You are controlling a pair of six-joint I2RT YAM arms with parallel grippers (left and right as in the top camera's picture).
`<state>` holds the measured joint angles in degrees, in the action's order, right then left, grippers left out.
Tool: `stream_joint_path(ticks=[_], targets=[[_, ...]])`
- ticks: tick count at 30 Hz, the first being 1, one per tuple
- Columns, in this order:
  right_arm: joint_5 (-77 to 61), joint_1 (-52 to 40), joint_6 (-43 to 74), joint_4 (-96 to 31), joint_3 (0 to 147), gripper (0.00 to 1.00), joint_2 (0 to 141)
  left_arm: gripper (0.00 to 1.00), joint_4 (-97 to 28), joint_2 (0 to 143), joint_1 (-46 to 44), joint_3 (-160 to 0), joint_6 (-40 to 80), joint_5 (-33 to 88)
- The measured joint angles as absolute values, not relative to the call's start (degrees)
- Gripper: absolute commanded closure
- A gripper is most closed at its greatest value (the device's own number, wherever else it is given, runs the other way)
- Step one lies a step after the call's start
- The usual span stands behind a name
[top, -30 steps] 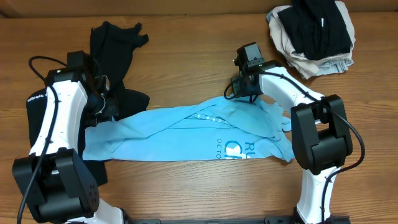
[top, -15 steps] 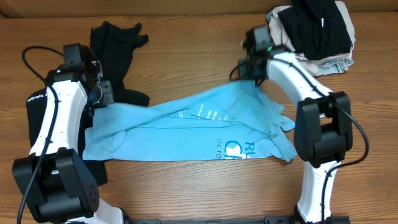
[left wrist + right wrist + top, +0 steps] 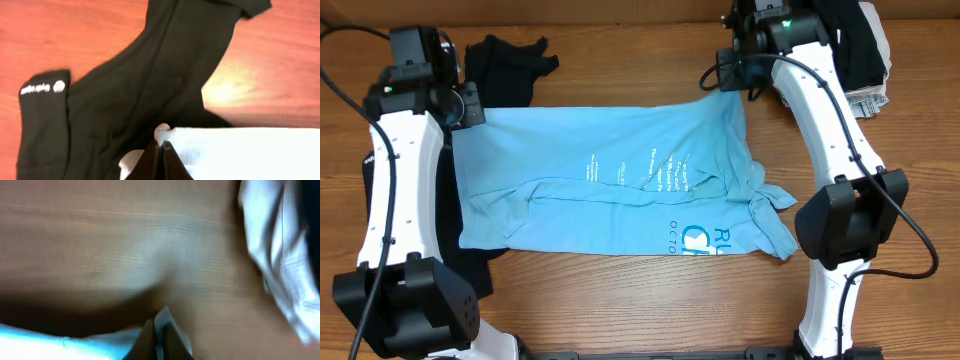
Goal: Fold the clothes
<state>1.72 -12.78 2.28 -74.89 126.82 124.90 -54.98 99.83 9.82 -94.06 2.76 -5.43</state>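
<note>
The shirt's near corner (image 3: 488,226) lies below and back on the table, so my left gripper should next bring the shirt's far corner back, lower it to that near corner and release.
A light blue T-shirt (image 3: 610,175) with printed lettering lies spread across the table's middle, its far edge lifted and stretched between both arms. My left gripper (image 3: 472,108) is shut on the shirt's far left corner (image 3: 162,134), seen pinched between the fingers (image 3: 160,147). My right gripper (image 3: 738,82) is shut on the far right corner (image 3: 162,316), cloth showing between its fingers (image 3: 159,330). The near half of the shirt lies wrinkled on the table.
A black garment (image 3: 505,70) lies at the far left, partly under the shirt, and covers part of the left wrist view (image 3: 140,85). A pile of black and pale clothes (image 3: 860,55) sits at the far right corner, beside my right arm.
Both grippers have pulled the shirt's edge up and away toward the table's far side. The shirt has unfolded from a narrow bunched strip into a broad sheet.
</note>
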Motion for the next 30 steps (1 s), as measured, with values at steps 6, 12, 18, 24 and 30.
stream_joint_path(ticks=[6,12,18,24,30], targets=[[0.9,-12.3,3.3,-91.3,127.2,0.96,123.2,0.96,-64.9,99.8,9.8,-95.3,2.6,-5.5],[0.2,-11.1,6.0,-96.9,126.6,0.96,122.0,0.96,-69.2,99.7,9.9,-93.0,2.6,-5.5],[-0.1,-11.0,8.1,-93.7,113.7,0.96,113.5,0.96,-68.3,99.7,11.8,-82.7,2.9,-5.4],[-0.7,-11.0,12.0,-81.9,86.0,0.96,98.0,0.96,-66.0,99.7,13.3,-74.3,3.5,-5.4],[-1.6,-11.0,15.8,-76.2,68.3,0.96,96.4,0.96,-65.6,99.7,12.3,-74.2,4.3,-5.4]])
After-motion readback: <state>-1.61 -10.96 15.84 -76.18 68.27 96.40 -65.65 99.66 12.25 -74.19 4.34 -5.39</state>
